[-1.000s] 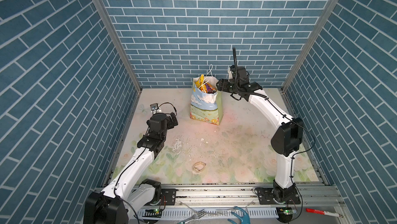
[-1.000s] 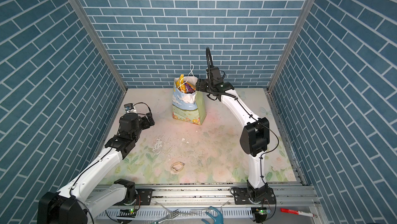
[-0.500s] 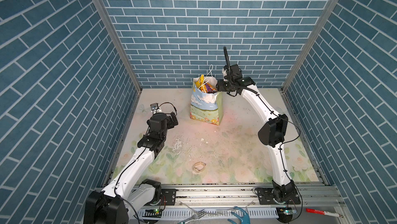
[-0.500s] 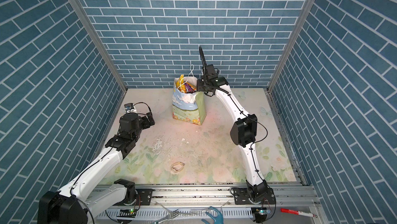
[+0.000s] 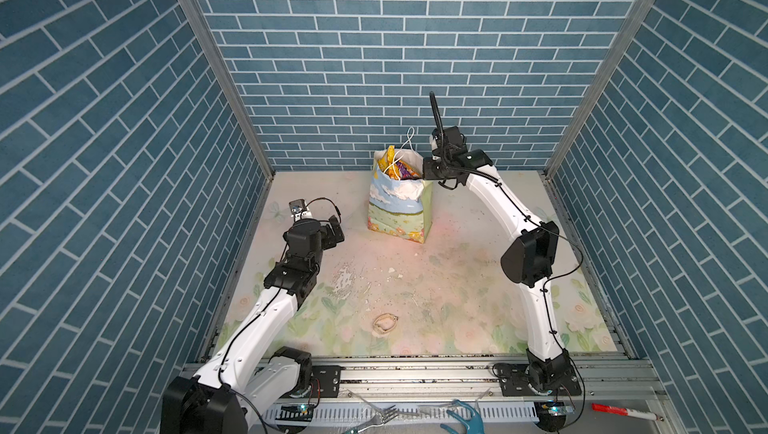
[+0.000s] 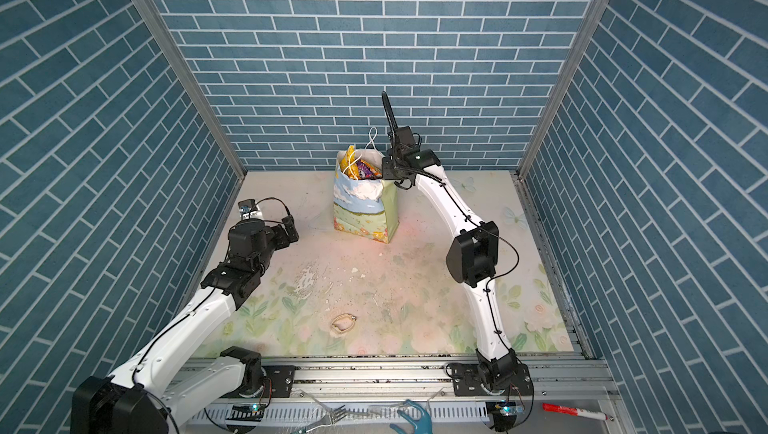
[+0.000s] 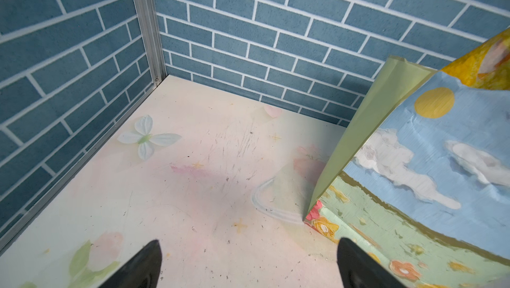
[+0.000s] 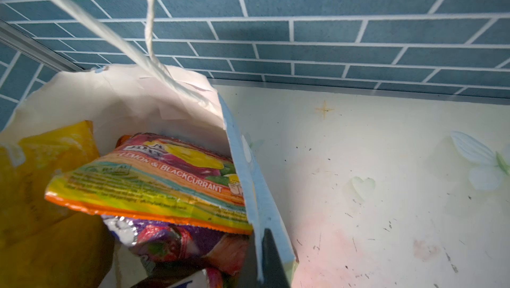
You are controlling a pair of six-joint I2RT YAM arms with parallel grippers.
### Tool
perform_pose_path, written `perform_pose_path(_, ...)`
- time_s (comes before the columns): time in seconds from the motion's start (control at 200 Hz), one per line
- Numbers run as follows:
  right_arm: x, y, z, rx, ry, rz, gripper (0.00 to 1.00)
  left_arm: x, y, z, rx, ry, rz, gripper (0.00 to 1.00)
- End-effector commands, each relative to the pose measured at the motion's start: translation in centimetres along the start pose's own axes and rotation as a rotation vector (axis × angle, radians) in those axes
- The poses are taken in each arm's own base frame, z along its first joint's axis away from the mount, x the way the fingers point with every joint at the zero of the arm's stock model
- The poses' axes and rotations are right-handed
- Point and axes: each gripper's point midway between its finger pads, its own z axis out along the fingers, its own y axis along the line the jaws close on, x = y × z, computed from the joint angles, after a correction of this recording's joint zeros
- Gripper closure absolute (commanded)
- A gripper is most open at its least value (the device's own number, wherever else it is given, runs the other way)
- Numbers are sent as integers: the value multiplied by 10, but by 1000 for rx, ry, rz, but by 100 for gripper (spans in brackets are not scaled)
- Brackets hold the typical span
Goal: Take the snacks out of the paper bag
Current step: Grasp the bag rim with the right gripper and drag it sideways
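My right gripper pulls the rim of the bag back over clear mat (image 5: 453,248) behind the gripper next and releases, as the bag stands by the far wall.
The paper bag (image 5: 399,207) (image 6: 363,211) stands upright at the back middle of the mat, printed with sky, clouds and meadow. Snacks (image 5: 395,165) (image 6: 360,167) stick out of its open top. The right wrist view looks into it: an orange and yellow packet (image 8: 154,181), a yellow packet (image 8: 41,168) and a purple one (image 8: 165,239). My right gripper (image 5: 426,170) (image 6: 384,170) (image 8: 259,267) is shut on the bag's right rim (image 8: 256,203), with one finger (image 8: 273,259) outside the paper. My left gripper (image 5: 332,232) (image 7: 249,261) hangs open and empty, left of the bag (image 7: 441,162).
A small beige ring (image 5: 384,323) (image 6: 343,323) lies on the floral mat near the front. A fork (image 5: 380,415), a teal tool (image 5: 467,419) and a red marker (image 5: 615,410) lie beyond the front rail. Blue brick walls close in three sides.
My right gripper has gone from open to shut on the bag's right rim, and that arm's elbow has shifted. The left arm has not moved.
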Motion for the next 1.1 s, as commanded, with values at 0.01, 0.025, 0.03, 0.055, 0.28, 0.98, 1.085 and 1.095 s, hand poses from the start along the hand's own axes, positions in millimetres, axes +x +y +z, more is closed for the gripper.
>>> perform_pose_path(0.01, -15, -23, -47, 95, -63, -8, 100, -2, -5, -4, 27, -12, -18, 0)
perform_pose_path(0.025, -16, -24, -50, 101, -69, -7, 100, -2, -6, -5, 31, -10, -17, 0)
perform_pose_path(0.03, -16, -24, -51, 101, -70, -7, 100, -2, -6, -5, 32, -10, -17, 0)
perform_pose_path(0.055, -15, -27, -55, 113, -78, -3, 100, -2, -6, -5, 34, -9, -19, 0)
perform_pose_path(0.28, 8, -61, -98, 236, -121, 109, 100, 1, -18, -1, 80, 15, -27, 0)
perform_pose_path(0.98, 102, -77, -192, 203, -121, 261, 49, 0, -45, 6, 184, 57, -57, 0)
perform_pose_path(1.085, 90, -79, -201, 187, -84, 200, 46, -3, -44, 1, 183, 48, -57, 0)
perform_pose_path(1.095, 89, -78, -201, 178, -77, 195, 46, -4, -44, 1, 183, 46, -57, 0)
